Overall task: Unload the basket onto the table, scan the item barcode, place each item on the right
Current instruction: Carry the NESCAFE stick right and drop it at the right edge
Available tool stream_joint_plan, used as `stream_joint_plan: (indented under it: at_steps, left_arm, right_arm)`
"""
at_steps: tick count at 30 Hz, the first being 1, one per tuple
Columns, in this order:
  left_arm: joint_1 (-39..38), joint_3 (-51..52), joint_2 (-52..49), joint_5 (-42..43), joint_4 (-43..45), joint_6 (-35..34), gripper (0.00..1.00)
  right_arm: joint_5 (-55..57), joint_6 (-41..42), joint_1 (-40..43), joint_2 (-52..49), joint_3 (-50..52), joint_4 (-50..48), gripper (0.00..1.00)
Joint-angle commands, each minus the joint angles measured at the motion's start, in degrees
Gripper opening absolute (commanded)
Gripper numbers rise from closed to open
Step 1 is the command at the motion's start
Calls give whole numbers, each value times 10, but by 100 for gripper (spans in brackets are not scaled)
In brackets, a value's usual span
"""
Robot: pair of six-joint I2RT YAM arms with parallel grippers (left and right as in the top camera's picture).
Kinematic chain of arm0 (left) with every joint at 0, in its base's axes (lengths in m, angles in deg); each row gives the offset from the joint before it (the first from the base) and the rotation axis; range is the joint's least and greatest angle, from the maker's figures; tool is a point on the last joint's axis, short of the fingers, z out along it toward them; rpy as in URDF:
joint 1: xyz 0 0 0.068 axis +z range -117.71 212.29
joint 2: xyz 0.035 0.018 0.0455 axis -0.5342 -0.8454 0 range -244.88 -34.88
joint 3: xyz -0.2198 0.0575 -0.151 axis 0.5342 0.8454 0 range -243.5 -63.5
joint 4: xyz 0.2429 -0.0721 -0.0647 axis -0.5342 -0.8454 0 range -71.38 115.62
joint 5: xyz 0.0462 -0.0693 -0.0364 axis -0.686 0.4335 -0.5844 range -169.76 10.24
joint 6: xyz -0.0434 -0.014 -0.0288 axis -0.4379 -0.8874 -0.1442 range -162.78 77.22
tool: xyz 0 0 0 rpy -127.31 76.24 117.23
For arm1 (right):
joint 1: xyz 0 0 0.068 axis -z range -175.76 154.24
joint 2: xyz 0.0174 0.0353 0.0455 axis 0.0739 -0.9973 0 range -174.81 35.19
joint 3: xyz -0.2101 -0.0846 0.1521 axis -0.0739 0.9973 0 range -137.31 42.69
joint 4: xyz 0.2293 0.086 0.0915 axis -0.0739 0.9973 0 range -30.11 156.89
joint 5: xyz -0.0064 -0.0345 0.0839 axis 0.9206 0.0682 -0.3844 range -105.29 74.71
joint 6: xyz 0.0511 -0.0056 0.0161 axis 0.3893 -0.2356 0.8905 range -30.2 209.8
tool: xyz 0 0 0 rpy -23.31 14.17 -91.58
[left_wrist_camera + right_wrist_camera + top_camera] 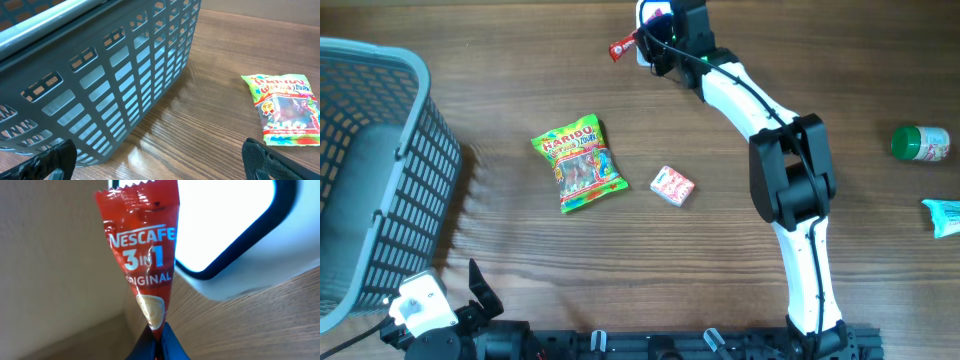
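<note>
The right gripper will next carry the sachet to the right in the overhead view and let go of it on the bare tabletop beside the green-capped bottle, where the clear wood leaves room.
My right gripper (645,45) is at the table's far edge, shut on a red Nescafe 3-in-1 sachet (622,47). In the right wrist view the sachet (142,265) stands up from my pinched fingertips (172,347), its printed face toward the camera. Just behind it is the white scanner (250,245) with a bright lit window (220,217); overhead the scanner (642,15) is mostly hidden by the arm. My left gripper (160,167) is open near the table's front left corner, beside the basket, with nothing between its fingers.
A grey plastic basket (380,160) stands at the left, and its wall (100,75) fills the left half of the left wrist view. A Haribo bag (578,163) and a small pink packet (673,186) lie mid-table. A green-capped bottle (921,143) and a teal packet (944,216) lie at the right edge.
</note>
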State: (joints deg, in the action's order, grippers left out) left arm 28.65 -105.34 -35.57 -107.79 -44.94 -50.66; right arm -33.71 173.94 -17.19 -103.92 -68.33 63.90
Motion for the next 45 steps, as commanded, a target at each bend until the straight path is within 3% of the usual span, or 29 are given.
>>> stream_joint_plan:
  at_steps: [1,8,12,16,23,29,30,31,33,34,37,40,45]
  left_arm:
    - [4,0,4,0,2,-3,100]
    - [4,0,4,0,2,-3,100]
    - [4,0,4,0,2,-3,100]
    - [4,0,4,0,2,-3,100]
    - [4,0,4,0,2,-3,100]
    - [4,0,4,0,2,-3,100]
    - [4,0,4,0,2,-3,100]
    - [4,0,4,0,2,-3,100]
    - [4,0,4,0,2,-3,100]
    - [4,0,4,0,2,-3,100]
    - [4,0,4,0,2,-3,100]
    - [4,0,4,0,2,-3,100]
    - [4,0,4,0,2,-3,100]
  right_arm:
    - [-39,-41,-2,9,-24,22,5]
    - [116,-180,44,146,-24,255,5]
    - [155,-177,121,192,-24,363,5]
    - [241,-115,220,186,-10,461,5]
    - [276,-114,377,120,37,464,5]
    - [270,-234,439,67,37,416,5]
    - [270,-246,443,67,37,410,9]
    - [269,-254,447,69,32,412,23]
    - [259,-278,451,73,12,418,85]
    - [241,-300,451,76,0,420,100]
    - [128,-395,447,108,-38,423,99]
    - [50,-411,429,151,-38,454,100]
    - [-23,-470,314,197,-38,631,100]
